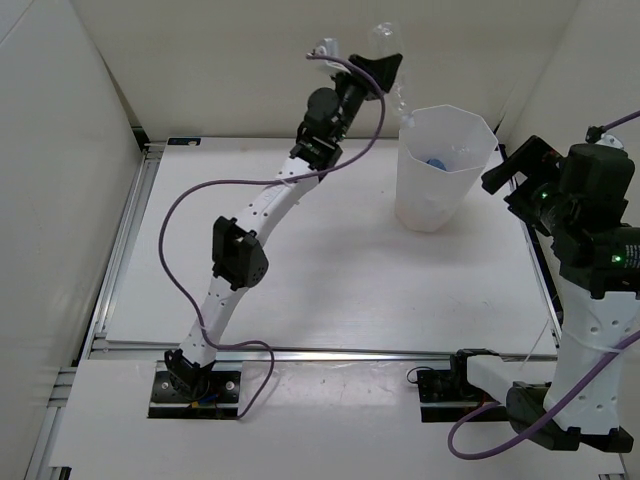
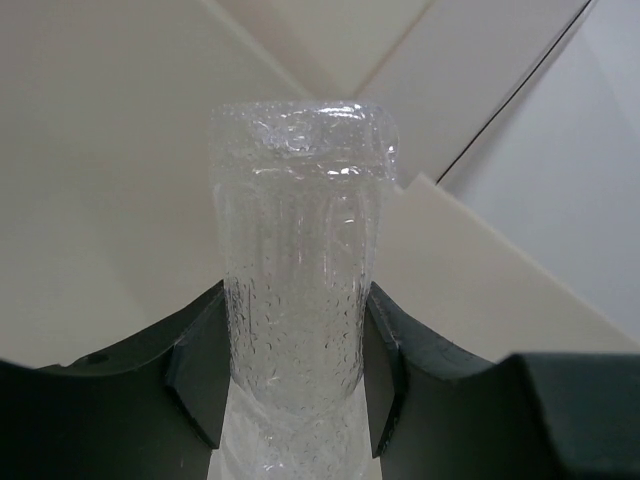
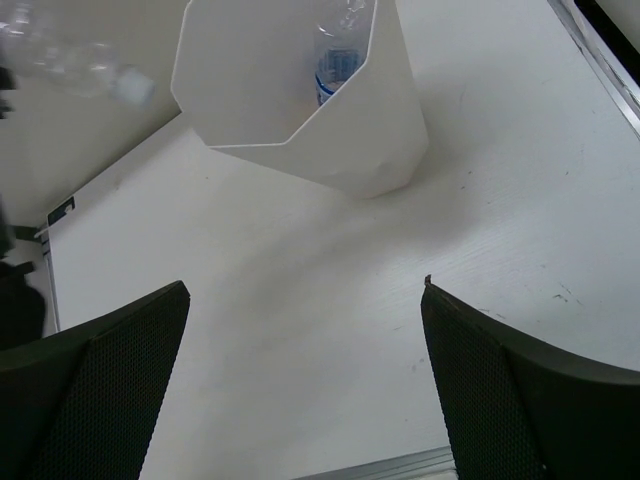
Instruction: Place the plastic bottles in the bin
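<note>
My left gripper will move lower and to its right in the top view and let go of the bottle, because the bin's opening is that way and the bottle is only at the bin's rim.
My left gripper is raised high at the far side, just left of the bin's rim, and is shut on a clear dimpled plastic bottle. In the left wrist view that bottle stands between my two fingers, base pointing away. The white faceted bin stands at the far right of the table. A clear bottle with a blue label lies inside the bin. My right gripper is open and empty, hovering right of the bin. The held bottle shows blurred in the right wrist view.
White walls enclose the table at the back and the left. A metal rail runs along the table's left edge and another along the front. A purple cable loops off the left arm.
</note>
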Motion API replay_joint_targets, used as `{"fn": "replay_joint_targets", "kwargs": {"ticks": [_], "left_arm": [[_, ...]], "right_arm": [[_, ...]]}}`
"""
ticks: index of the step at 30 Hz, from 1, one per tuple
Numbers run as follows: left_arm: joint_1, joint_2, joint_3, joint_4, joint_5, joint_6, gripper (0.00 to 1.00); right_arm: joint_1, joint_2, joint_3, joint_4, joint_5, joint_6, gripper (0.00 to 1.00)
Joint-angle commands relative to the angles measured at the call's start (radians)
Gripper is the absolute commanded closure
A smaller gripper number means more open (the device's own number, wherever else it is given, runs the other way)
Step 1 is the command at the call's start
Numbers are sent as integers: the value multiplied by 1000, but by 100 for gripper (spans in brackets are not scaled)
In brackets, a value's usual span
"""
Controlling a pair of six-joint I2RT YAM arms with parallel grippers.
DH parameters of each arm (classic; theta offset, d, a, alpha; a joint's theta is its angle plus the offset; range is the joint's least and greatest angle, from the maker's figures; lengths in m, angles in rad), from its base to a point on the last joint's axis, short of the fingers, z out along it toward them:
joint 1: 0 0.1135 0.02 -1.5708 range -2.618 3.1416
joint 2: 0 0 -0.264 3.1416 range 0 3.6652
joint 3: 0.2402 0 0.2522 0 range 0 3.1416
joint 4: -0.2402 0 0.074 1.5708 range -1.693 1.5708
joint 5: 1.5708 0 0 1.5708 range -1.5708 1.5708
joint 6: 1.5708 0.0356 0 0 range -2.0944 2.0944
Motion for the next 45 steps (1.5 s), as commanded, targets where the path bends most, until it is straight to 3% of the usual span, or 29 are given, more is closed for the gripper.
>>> {"fn": "replay_joint_targets", "kwargs": {"ticks": [1,8,12,17,24,27,32,34,39,45], "left_arm": [[-35,9,14,83,-35,18,63],[-64,42,23,103,-36,9,63],[-75,42,23,92,-25,18,57],[-128,61,3,28,35,38,0],[-147,-19,-27,-122,99,179,0],[-125,-152,-124,-222,86,261,0],[-44,-525,-590,-294,-52,327,0],[-35,-617,-756,-304,-89,357,0],[-25,-898,-1012,-383,-193,433,0],[-25,-1199,-1311,-514,-344,437,0]], "right_arm": [[-6,-16,50,-39,-12,4,0],[-6,-45,18,-63,-3,-5,0],[-6,-45,18,-63,-3,4,0],[-6,-26,18,-82,30,24,0],[-6,2,70,-62,66,4,0],[-6,14,70,-62,66,4,0],[-16,140,71,-151,-20,-22,0],[-17,140,-18,-151,-58,-42,0],[-17,68,-236,-8,-140,-41,0],[-27,56,-281,84,-172,-40,0]]}}
